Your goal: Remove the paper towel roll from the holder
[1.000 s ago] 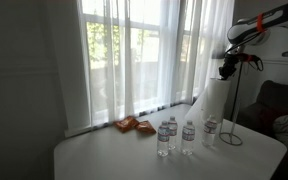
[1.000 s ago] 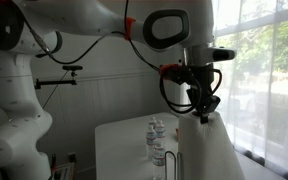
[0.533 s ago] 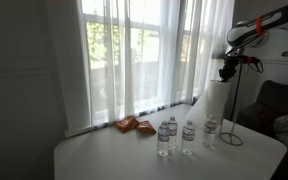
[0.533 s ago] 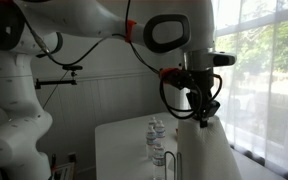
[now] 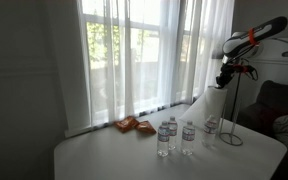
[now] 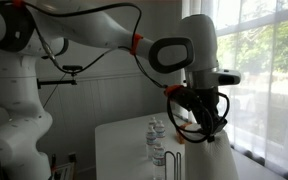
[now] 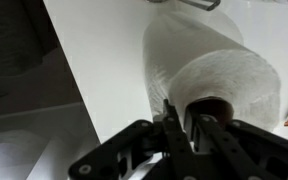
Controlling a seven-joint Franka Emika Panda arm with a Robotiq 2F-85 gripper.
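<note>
My gripper stays at the roll's top end (image 5: 216,92) (image 7: 224,84) next and spreads its fingers to release the roll on the tabletop, since it is clear of the holder's rod.
The paper towel roll (image 5: 212,108) is a white cylinder, held tilted beside the holder (image 5: 233,132), whose slim dark rod and ring base stand at the table's right end. My gripper (image 5: 224,79) is at the roll's top end. In the wrist view the roll (image 7: 229,65) fills the middle, and my gripper (image 7: 184,112) is shut on its wall, with one finger inside the dark core and one outside. The roll also shows in an exterior view (image 6: 210,162) under the gripper (image 6: 206,130). The holder is visible there.
Four clear water bottles (image 5: 187,137) stand on the white table (image 5: 114,160) next to the roll, also seen in an exterior view (image 6: 156,148). Orange packets (image 5: 134,125) lie near the window with its sheer curtains (image 5: 144,50). A dark chair (image 5: 279,110) is at the right.
My gripper and the roll in it have moved lower in both exterior views. The bottles and the holder have not moved.
</note>
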